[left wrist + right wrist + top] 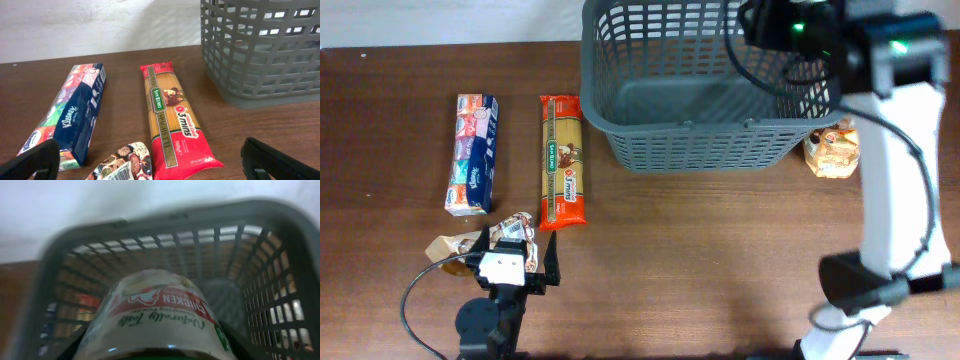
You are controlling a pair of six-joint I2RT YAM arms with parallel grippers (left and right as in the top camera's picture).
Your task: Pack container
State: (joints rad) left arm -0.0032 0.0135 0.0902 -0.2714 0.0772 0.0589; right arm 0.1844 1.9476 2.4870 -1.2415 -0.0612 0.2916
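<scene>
The right gripper lowers the jar past the basket's rim onto the bare near part of the basket's bottom next and releases it. That bottom lies below the gripper.
The dark grey lattice basket point(720, 30) stands at the back of the table, right of centre; it also shows in the left wrist view point(260, 50) and the right wrist view point(280, 280). My right gripper point(770, 22) is over the basket's right side, shut on a jar of chicken seasoning powder point(155, 315), held above the basket's inside. My left gripper point(515, 268) is open and empty near the front left, just in front of a patterned packet point(125, 162). A red spaghetti pack point(563, 160) and a blue Kleenex box point(473, 150) lie left of the basket.
A small orange-and-white packet point(833, 150) lies on the table right of the basket, by the right arm's white link. The patterned packet point(510, 232) and a tan bag point(445, 247) lie at the front left.
</scene>
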